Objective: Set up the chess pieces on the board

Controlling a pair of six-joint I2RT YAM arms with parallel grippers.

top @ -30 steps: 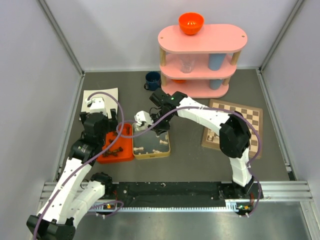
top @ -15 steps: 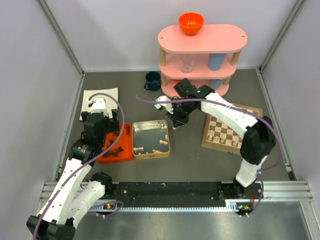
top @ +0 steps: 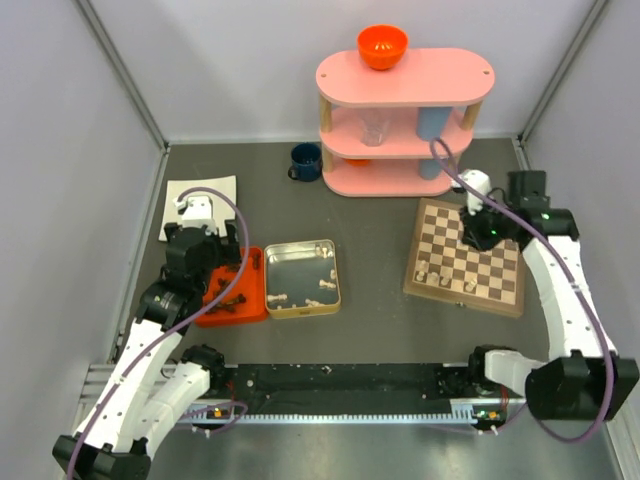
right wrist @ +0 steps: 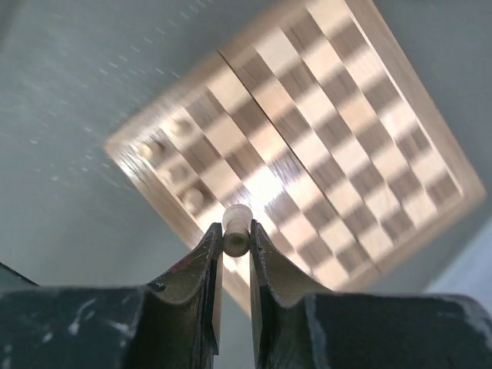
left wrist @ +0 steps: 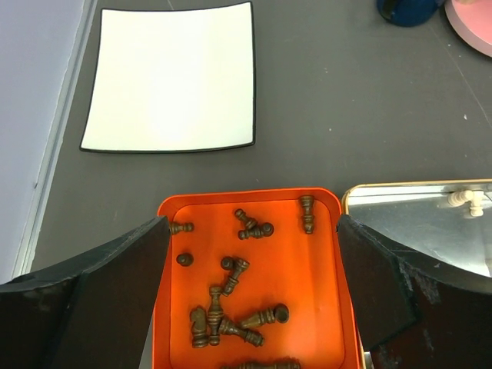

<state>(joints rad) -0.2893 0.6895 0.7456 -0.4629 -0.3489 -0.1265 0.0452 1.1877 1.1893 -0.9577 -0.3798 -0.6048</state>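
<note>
The board's near corner square [top: 509, 296] is empty, so next I will move my right gripper back, to the right in the top view and down, and let go of the cream piece there.
The chessboard [top: 497, 262] lies at the right of the table, with a few cream pieces [top: 432, 271] standing along its near left edge. My right gripper [top: 476, 233] hangs over the board's far part, shut on a cream chess piece [right wrist: 236, 229]; in the right wrist view the board [right wrist: 338, 146] lies below, blurred. My left gripper [top: 222, 283] is open over the orange tray [top: 258, 300]. In the left wrist view the tray [left wrist: 307, 277] holds several dark pieces [left wrist: 231, 307] lying down, with one finger [left wrist: 115, 292] on each side of it. The silver tin [top: 300, 258] holds a few cream pieces [top: 325, 285].
A pink three-tier shelf [top: 405, 80] stands at the back with an orange bowl [top: 382, 45] on top and cups inside. A dark blue mug [top: 306, 160] sits left of it. A white square mat [left wrist: 173, 77] lies at the far left.
My right arm has swung from the silver tin across to the right, carrying the cream piece over the chessboard. The left arm has stayed over the orange tray.
</note>
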